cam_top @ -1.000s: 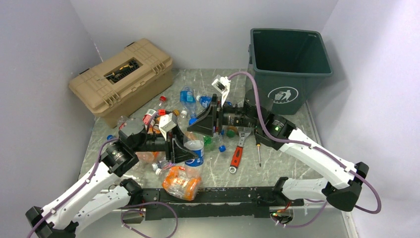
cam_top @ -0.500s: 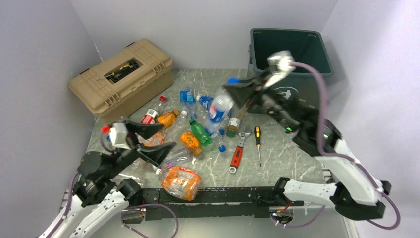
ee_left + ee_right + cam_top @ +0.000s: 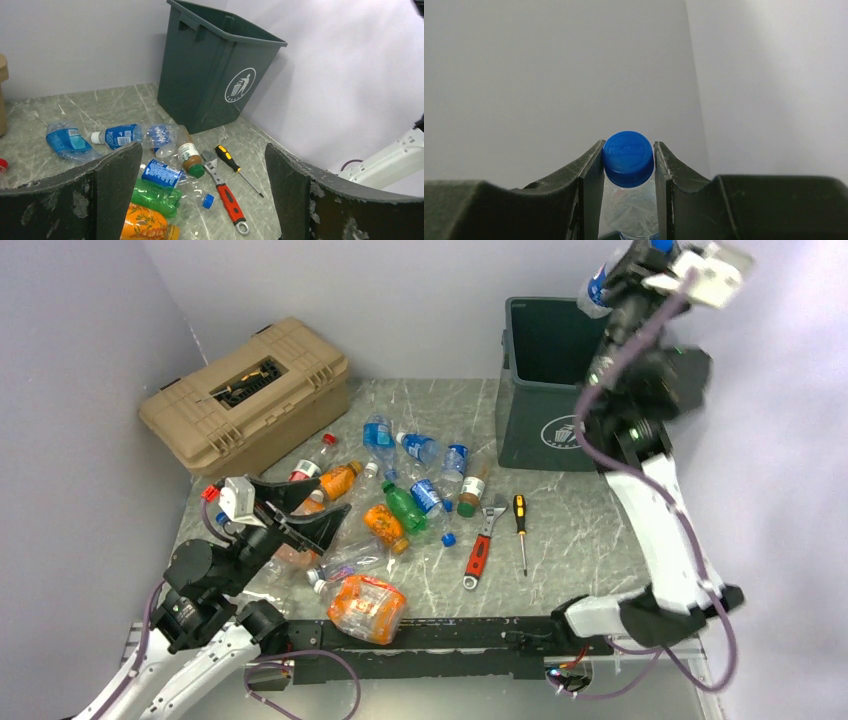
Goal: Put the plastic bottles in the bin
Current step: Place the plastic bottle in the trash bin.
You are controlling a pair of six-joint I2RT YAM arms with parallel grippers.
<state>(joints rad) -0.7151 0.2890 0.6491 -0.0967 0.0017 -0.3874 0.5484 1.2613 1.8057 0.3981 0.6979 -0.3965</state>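
Note:
The clear plastic bottle still hangs above the bin's rim, so the right gripper will next go down toward the opening of the dark green bin (image 3: 560, 370) and let the bottle go.
My right gripper (image 3: 635, 265) is raised high above the far right corner of the dark green bin (image 3: 560, 370), shut on a clear plastic bottle (image 3: 628, 200) with a blue cap (image 3: 628, 159) and blue label (image 3: 598, 285). Several plastic bottles lie on the table: a green one (image 3: 403, 505), a crushed orange one (image 3: 365, 608), a blue-labelled one (image 3: 161, 173) and a brown one with a green cap (image 3: 190, 159). My left gripper (image 3: 338, 512) hangs open above the left side of the pile with nothing between its fingers (image 3: 115, 185).
A tan toolbox (image 3: 245, 390) stands at the back left. A red-handled wrench (image 3: 478, 550) and a screwdriver (image 3: 521, 530) lie right of the pile, with a blue-capped clear bottle (image 3: 449, 538) beside them. White walls enclose the table.
The right arm swung up from the table, carrying the blue-capped bottle to above the bin. The left gripper opened wide and drew back to the left.

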